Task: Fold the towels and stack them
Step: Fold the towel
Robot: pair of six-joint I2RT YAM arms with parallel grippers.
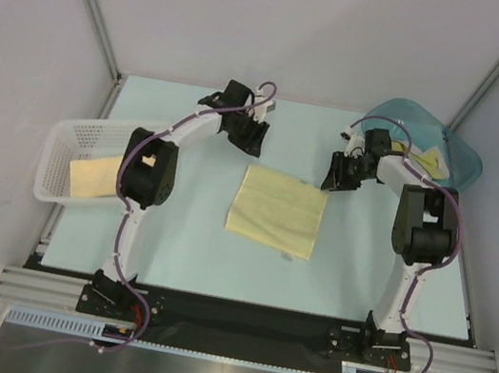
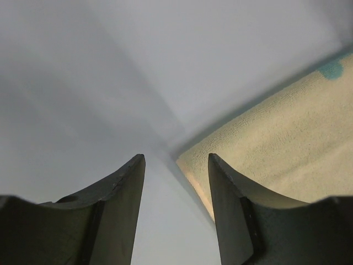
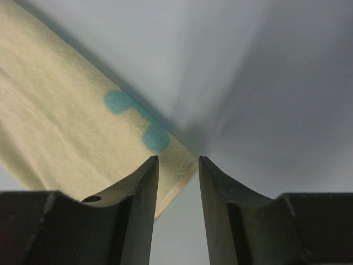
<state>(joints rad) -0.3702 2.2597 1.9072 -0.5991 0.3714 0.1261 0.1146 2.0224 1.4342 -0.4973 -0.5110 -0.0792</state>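
Observation:
The left gripper eases down and back next and closes. The towel's far basket-side corner (image 1: 250,167) (image 2: 183,161) lies below and slightly back, lined up between its open fingers.
A pale yellow towel (image 1: 276,210) with teal spots lies flat in the middle of the table. My left gripper (image 1: 247,136) is open just above its far left corner; that corner (image 2: 190,165) lies between the fingertips in the left wrist view. My right gripper (image 1: 339,175) is open at its far right corner, which shows with teal spots (image 3: 155,138) between the fingers. Another towel (image 1: 91,178) lies in the white mesh basket (image 1: 64,139). A yellow towel (image 1: 429,163) lies in the teal tub (image 1: 463,156).
The basket stands at the table's left edge and the tub at the far right corner. Grey walls close in the table at the back and sides.

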